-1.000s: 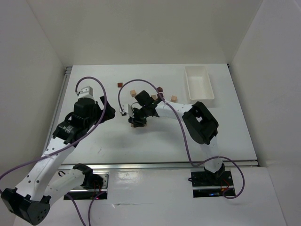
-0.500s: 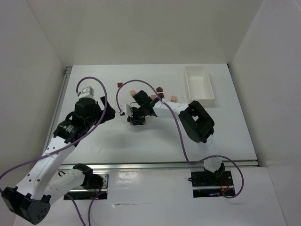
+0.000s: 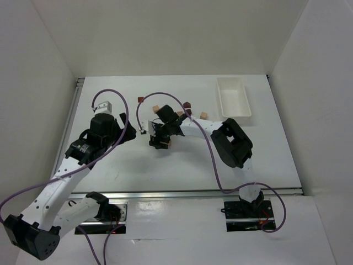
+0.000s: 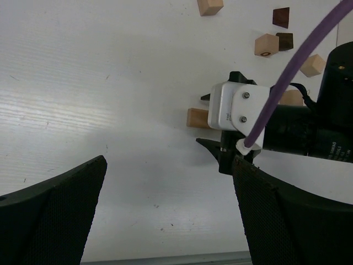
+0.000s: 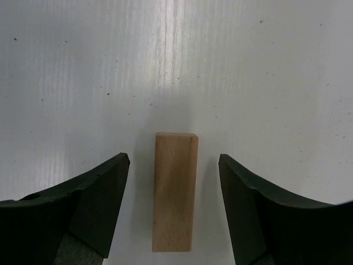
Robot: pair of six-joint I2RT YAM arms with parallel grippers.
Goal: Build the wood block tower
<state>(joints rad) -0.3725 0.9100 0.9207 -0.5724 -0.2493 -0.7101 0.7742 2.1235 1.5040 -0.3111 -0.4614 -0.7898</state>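
My left gripper turns and moves outward and down around the pale beige block [image 3: 155, 109] next, as open table around that block leaves both fingers room.
A tan oblong wooden block [image 5: 175, 190] lies flat on the white table, lengthwise between the fingers of my right gripper [image 5: 174, 165], which is open and touches it on neither side. In the top view the right gripper [image 3: 158, 141] is at the table's middle with the block [image 3: 167, 142] at its tip. Small loose blocks lie behind it: pale beige [image 3: 156, 108], dark brown [image 3: 140, 99], dark brown [image 3: 188, 104] and orange-tan [image 3: 204, 115]. My left gripper [image 3: 128, 132] is open and empty to the left. In the left wrist view [image 4: 168, 210] it faces the same block [image 4: 197, 117].
A white rectangular tray [image 3: 233, 97] stands at the back right. White walls enclose the table on three sides. The right arm's purple cable [image 3: 160, 96] loops over the block cluster. The right wrist's camera housing [image 4: 237, 107] sits close in front of the left gripper.
My right gripper has shifted slightly left over the tan block. The left arm has shifted a little, its gripper still open.
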